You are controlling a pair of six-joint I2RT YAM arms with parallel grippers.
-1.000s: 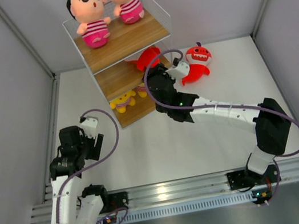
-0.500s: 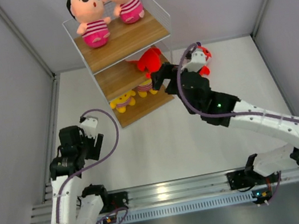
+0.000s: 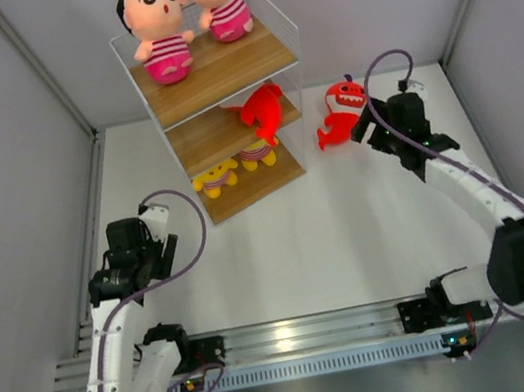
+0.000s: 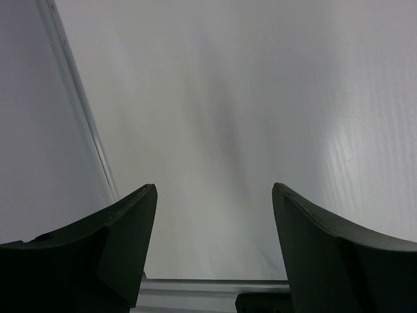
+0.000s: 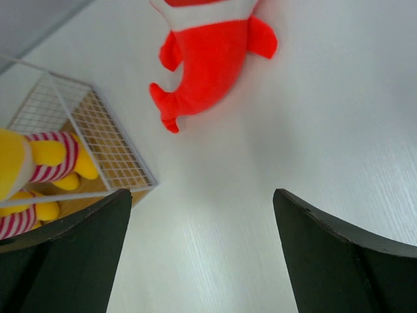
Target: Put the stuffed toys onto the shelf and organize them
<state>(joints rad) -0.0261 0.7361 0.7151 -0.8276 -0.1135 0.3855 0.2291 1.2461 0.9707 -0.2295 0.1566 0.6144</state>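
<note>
My right gripper should next move outward over the second red shark, which lies beyond my fingers. Then it should go down around its body by the white band [image 3: 342, 115] [image 5: 212, 22].
The shelf [image 3: 220, 71] stands at the back. Two boy dolls [image 3: 162, 31] sit on its top board. One red shark [image 3: 262, 110] lies on the middle board. Two yellow dolls [image 3: 218, 175] sit on the bottom board; both also show in the right wrist view [image 5: 39, 163]. The second red shark [image 3: 337, 112] lies on the table right of the shelf and shows in the right wrist view [image 5: 208, 52]. My right gripper [image 3: 372, 126] [image 5: 202, 195] is open and empty, just right of that shark. My left gripper [image 3: 153, 240] [image 4: 214, 189] is open and empty, near the left wall.
Grey walls close in the white table [image 3: 350, 231] on left, right and back. The metal rail [image 3: 307, 335] with the arm bases runs along the near edge. The shelf's wire frame corner [image 5: 98, 156] is at the left in the right wrist view.
My right arm has pulled back from the shelf's middle board and swung right, beside the shark on the table. The first shark stays on the middle board. The left arm barely moved.
</note>
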